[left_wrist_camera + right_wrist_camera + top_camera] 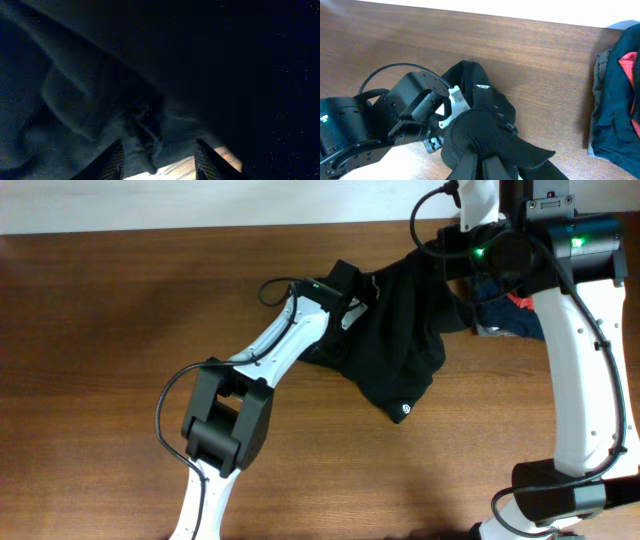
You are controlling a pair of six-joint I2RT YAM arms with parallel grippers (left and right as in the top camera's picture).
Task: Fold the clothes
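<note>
Next, my right gripper will raise the collar end, then lower it onto the tabletop beside the folded pile and release it, as the black garment is still bunched up and needs to be spread out before folding.
The black polo shirt [400, 345] is bunched and lifted at its top, with a small white logo [405, 412] near its lower end. My right gripper [440, 260] is shut on a bunch of the shirt's fabric, seen close up in the right wrist view [489, 159] with the shirt [485, 130] draped over the fingers. My left gripper [358, 298] is at the shirt's left edge. In the left wrist view its fingers [160, 162] stand apart, open, with dark shirt fabric [125, 85] filling the view and a fold hanging between them.
A pile of folded navy and red garments [510, 310] lies at the back right, right of the shirt; it also shows in the right wrist view [615, 100]. The wooden table [110, 320] ends at a white wall behind. The left arm [280, 345] crosses the table's middle.
</note>
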